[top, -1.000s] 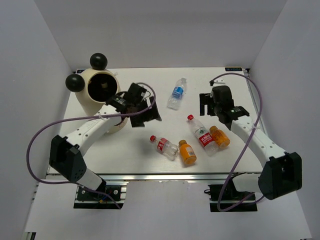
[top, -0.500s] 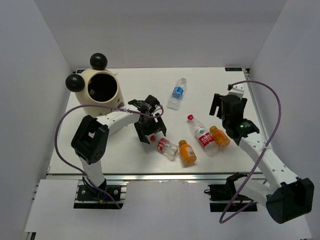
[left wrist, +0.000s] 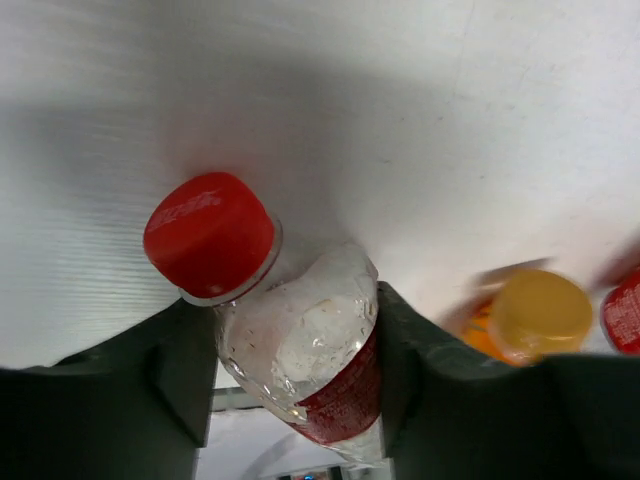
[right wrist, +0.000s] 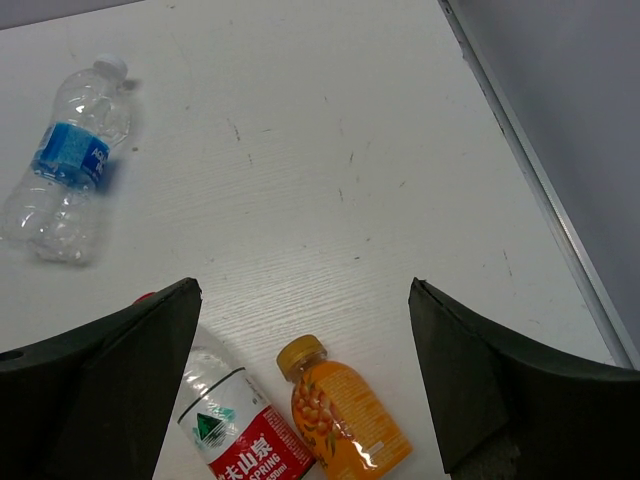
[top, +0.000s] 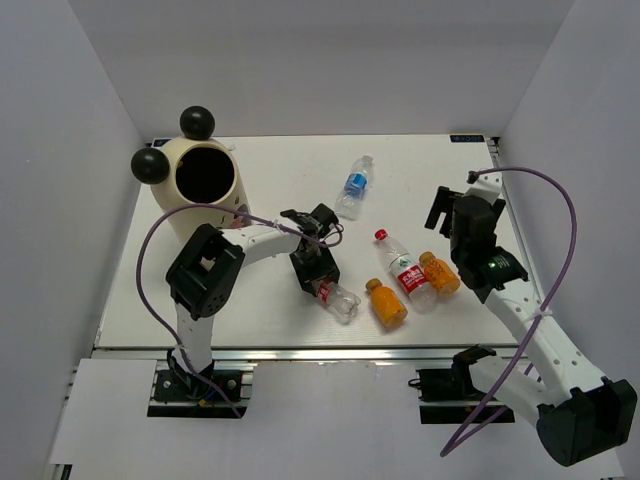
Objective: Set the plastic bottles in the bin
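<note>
The red-capped bottle goes up and outward in my left gripper over the bin's dark opening (top: 205,176) next and is released there. The bin's opening lies outward, to the gripper's left in the top view.
The cream bin (top: 200,176) with black ball ears stands at the far left. My left gripper (top: 319,276) (left wrist: 300,372) is shut on a clear red-capped bottle (top: 337,299) (left wrist: 305,345) that lies on the table, with a finger against each side below the cap. An orange bottle (top: 386,304) (left wrist: 537,315) lies just to its right. My right gripper (top: 452,212) (right wrist: 300,372) hangs open above a red-labelled bottle (top: 404,271) (right wrist: 237,432) and a second orange bottle (top: 440,273) (right wrist: 347,422). A blue-labelled bottle (top: 354,187) (right wrist: 64,166) lies further back.
White walls enclose the table (top: 270,160) on three sides. A metal rail (right wrist: 545,195) runs along its right edge, close to my right arm. The left arm's purple cable (top: 150,250) loops in front of the bin.
My left gripper swung from beside the bin to the red-capped bottle and closed on it. The nearby orange bottle shifted slightly right. My right arm moved a little right.
</note>
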You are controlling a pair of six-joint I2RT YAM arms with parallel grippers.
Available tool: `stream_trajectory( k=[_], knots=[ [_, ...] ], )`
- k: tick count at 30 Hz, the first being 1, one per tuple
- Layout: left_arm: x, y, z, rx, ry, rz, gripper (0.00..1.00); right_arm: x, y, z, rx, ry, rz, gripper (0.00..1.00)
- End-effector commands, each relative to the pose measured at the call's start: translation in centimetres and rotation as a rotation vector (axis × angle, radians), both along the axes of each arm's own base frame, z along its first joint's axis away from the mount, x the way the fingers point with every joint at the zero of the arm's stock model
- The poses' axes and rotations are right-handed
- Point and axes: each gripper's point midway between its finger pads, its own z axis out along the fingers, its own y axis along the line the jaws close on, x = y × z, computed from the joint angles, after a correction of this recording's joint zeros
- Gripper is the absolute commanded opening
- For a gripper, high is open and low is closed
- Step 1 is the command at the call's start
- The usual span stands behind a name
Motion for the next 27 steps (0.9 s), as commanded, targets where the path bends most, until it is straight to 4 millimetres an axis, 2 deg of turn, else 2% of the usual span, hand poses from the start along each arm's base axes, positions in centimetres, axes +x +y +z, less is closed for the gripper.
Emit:
stream_trajectory(
  k=[1, 3, 4, 5, 6, 7, 8, 9, 10, 11, 12, 13, 15, 16, 17, 18, 19, 20, 24, 27],
  knots=[
    [1.0, 0.6, 2.0, 0.008, -0.086, 0.026, 0.5, 0.2, -0.3, 1.7, 0.038, -0.076, -0.03, 0.89],
    [1.4, 1.1, 3.0, 0.033, -0.11, 0.015, 0.42, 0.2, -0.3, 1.9, 0.041, -0.08, -0.03, 0.89],
    [1.8, 1.4, 3.5, 0.055, -0.138, -0.003, 0.34, 0.2, -0.3, 2.0, 0.042, -0.082, -0.029, 0.89],
    [2.7, 1.2, 4.6, 0.055, -0.174, -0.01, 0.31, 0.1, -0.3, 1.9, 0.041, -0.081, -0.03, 0.89],
    [3.3, 2.5, 5.4, 0.119, -0.212, -0.01, 0.24, 0.1, -0.3, 2.1, 0.043, -0.087, -0.028, 0.89],
    [3.9, 2.9, 6.4, 0.141, -0.252, -0.042, 0.22, 0.1, -0.3, 2.2, 0.043, -0.09, -0.028, 0.89],
    [5.4, 2.7, 8.7, 0.148, -0.327, -0.052, 0.2, 0.1, -0.4, 2.2, 0.039, -0.092, -0.028, 0.89],
    [5.8, 3.9, 10.0, 0.203, -0.363, -0.067, 0.19, 0.0, -0.5, 2.5, 0.039, -0.104, -0.03, 0.89],
    [7.5, 5.8, 12.3, 0.296, -0.477, -0.083, 0.18, 0.0, -0.5, 2.6, 0.04, -0.112, -0.027, 0.89],
    [8.4, 6.7, 14.3, 0.339, -0.545, -0.088, 0.17, 0.0, -0.5, 2.5, 0.038, -0.114, -0.026, 0.89],
    [9.6, 7.2, 17.4, 0.361, -0.634, -0.081, 0.16, 0.0, -0.4, 2.7, 0.038, -0.124, -0.015, 0.89],
    [10.4, 8.9, 20.9, 0.422, -0.75, -0.115, 0.16, 0.0, -0.3, 3.0, 0.04, -0.138, -0.008, 0.89],
    [12.1, 8.8, 25.9, 0.392, -0.941, -0.134, 0.13, 0.1, -0.1, 3.0, 0.037, -0.143, 0.006, 0.89],
    [12.4, 9.3, 27.9, 0.433, -1.026, -0.252, 0.12, 0.2, 0.0, 3.2, 0.035, -0.149, 0.014, 0.89],
    [12.6, 9.4, 33.8, 0.354, -1.231, -0.199, 0.1, 0.2, 0.1, 3.3, 0.033, -0.15, 0.016, 0.89],
    [12.4, 10.0, 33.2, 0.393, -1.278, -0.246, 0.1, 0.2, 0.0, 3.3, 0.031, -0.152, 0.014, 0.89],
    [12.1, 11.2, 34.8, 0.467, -1.363, -0.314, 0.1, 0.2, -0.1, 3.4, 0.026, -0.153, 0.01, 0.89],
    [11.3, 12.5, 39.7, 0.446, -1.538, -0.234, 0.11, 0.2, -0.3, 3.3, 0.016, -0.15, 0.0, 0.89],
    [10.2, 15.3, 42.4, 0.632, -1.626, -0.317, 0.11, 0.1, -1.0, 3.4, -0.01, -0.154, -0.024, 0.89],
    [9.7, 16.7, 43.0, 0.772, -1.62, -0.421, 0.12, 0.1, -1.4, 3.6, -0.027, -0.155, -0.047, 0.89]
  ],
)
